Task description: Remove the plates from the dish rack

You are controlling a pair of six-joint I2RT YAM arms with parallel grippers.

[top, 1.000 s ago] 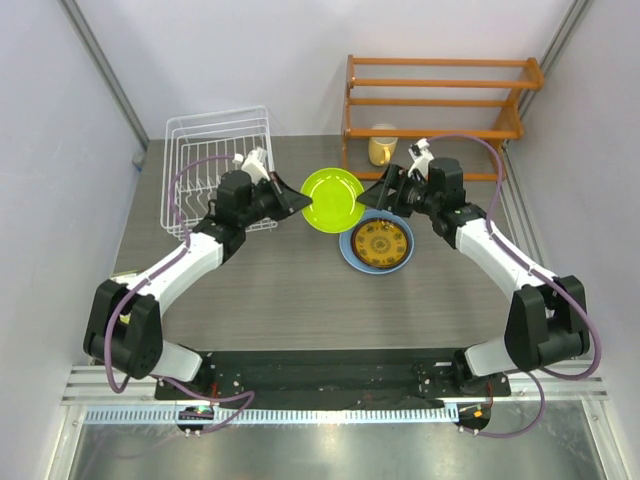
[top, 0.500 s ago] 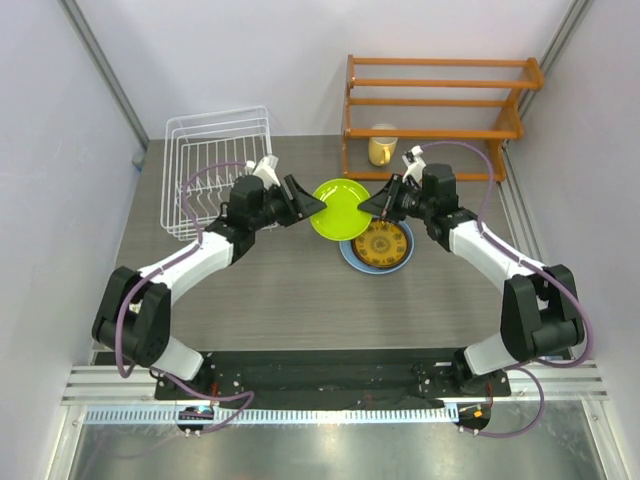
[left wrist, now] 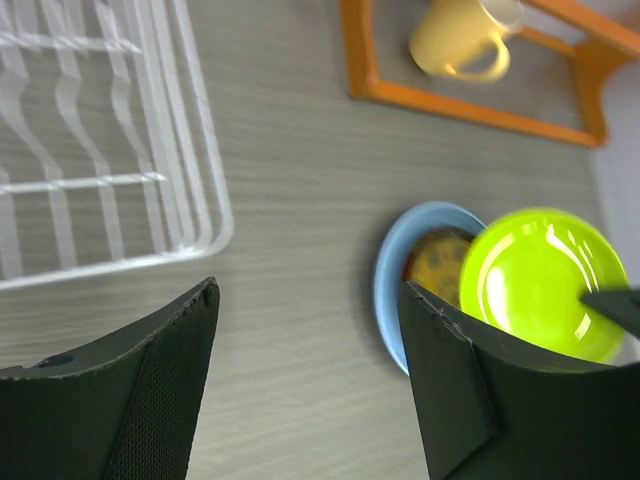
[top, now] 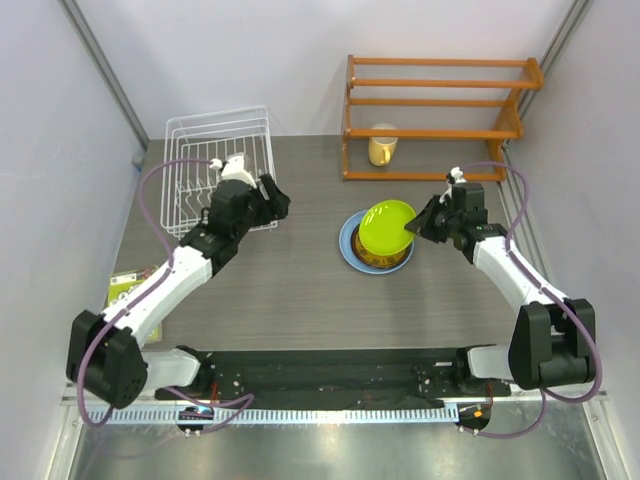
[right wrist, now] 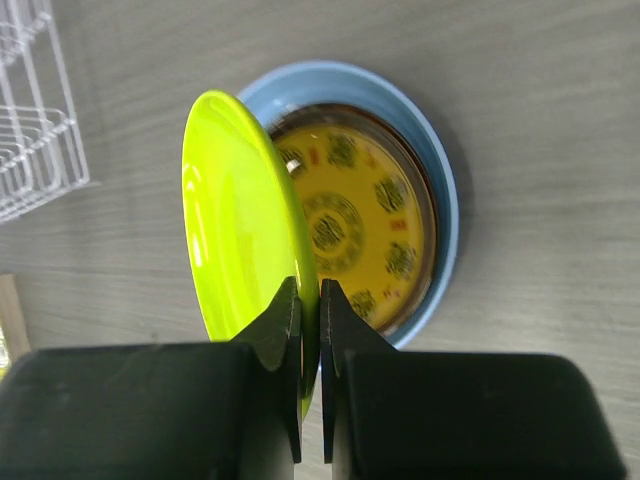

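Note:
The lime green plate, still over the amber-yellow patterned plate, goes down next until its rim is on that stack, and my right gripper opens.
My right gripper is shut on the rim of the lime green plate, which is tilted steeply on edge. It hangs just over the light blue plate, where the amber-yellow patterned plate lies with a dark red rim showing round it. The left gripper stands open with nothing between its fingers, beside the near right corner of the white wire dish rack. No plates show in the rack.
An orange wooden slatted shelf stands at the back right, with a yellow mug on its bottom level. A small green card lies at the table's left edge. Grey walls close in on both sides.
The left gripper let go of the lime green plate, opened and drew back toward the rack. The right gripper shut on the plate's rim and carried it right, over the stack.

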